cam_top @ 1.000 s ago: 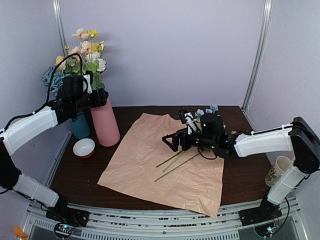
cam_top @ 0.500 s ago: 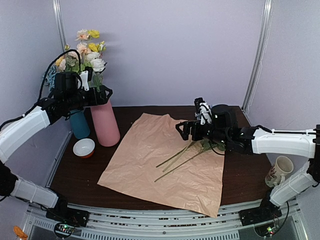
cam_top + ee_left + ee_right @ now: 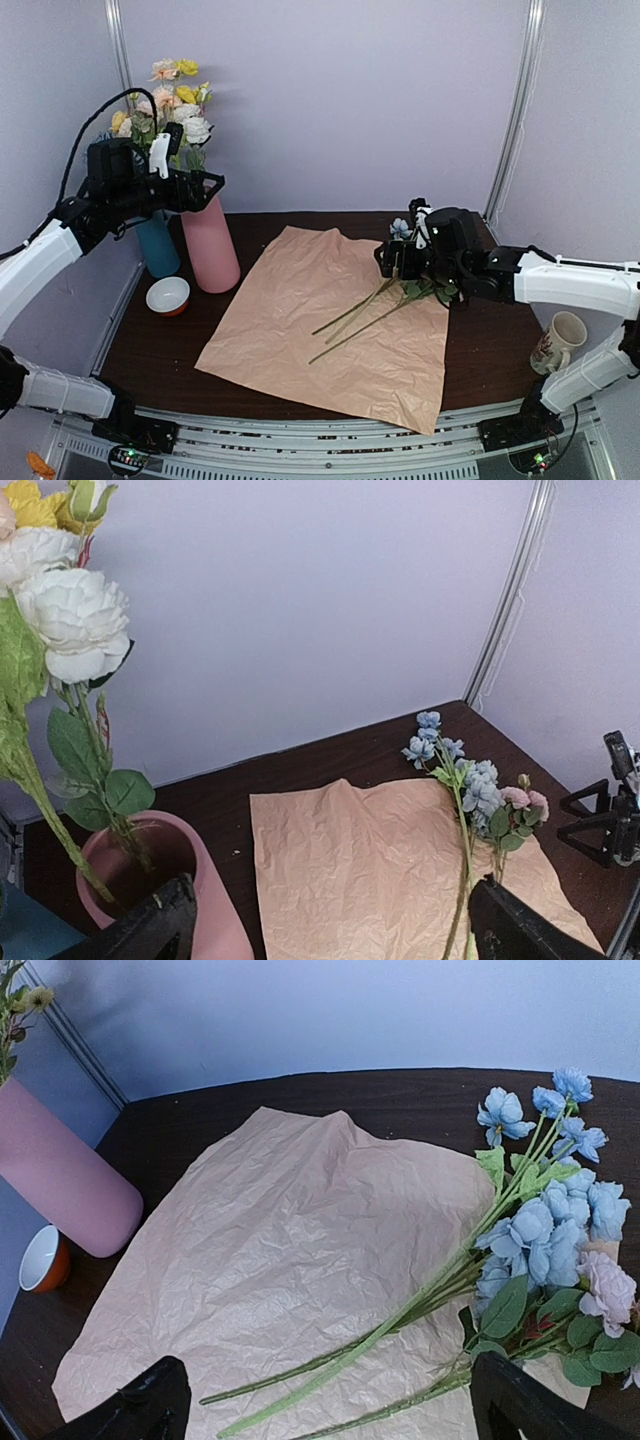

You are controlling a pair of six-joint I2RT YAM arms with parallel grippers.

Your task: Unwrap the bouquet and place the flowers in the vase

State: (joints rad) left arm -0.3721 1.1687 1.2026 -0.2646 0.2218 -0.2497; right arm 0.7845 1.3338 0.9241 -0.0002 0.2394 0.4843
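Note:
The right gripper lowers its open fingers next onto the pink flowers' stem [image 3: 403, 303] [image 3: 452, 1382] below it, beside the leaves, where the stem lies clear of the blue stems.
The tall pink vase [image 3: 210, 245] stands at the back left, and white and peach flowers [image 3: 178, 105] rise from it. In the left wrist view a white bloom [image 3: 70, 620] has its stems in the vase [image 3: 215, 900]. My left gripper [image 3: 195, 183] hovers open at the vase mouth with nothing between its fingers [image 3: 335, 925]. The peach paper [image 3: 320, 320] lies flat and unwrapped. Blue and pink flowers [image 3: 545, 1240] lie on its right side, their stems [image 3: 350, 320] pointing to the front left. Above them my right gripper [image 3: 397, 258] is open and empty [image 3: 335, 1405].
A teal vase [image 3: 160, 250] stands left of the pink one, partly behind my left arm. A red-and-white bowl [image 3: 167, 295] sits in front of it. A mug [image 3: 560, 340] stands at the right table edge by my right arm. Walls close in at the back and both sides.
My left gripper has opened and drawn back up and to the left, leaving flowers in the vase. My right arm has shifted a little to the right above the lying flowers.

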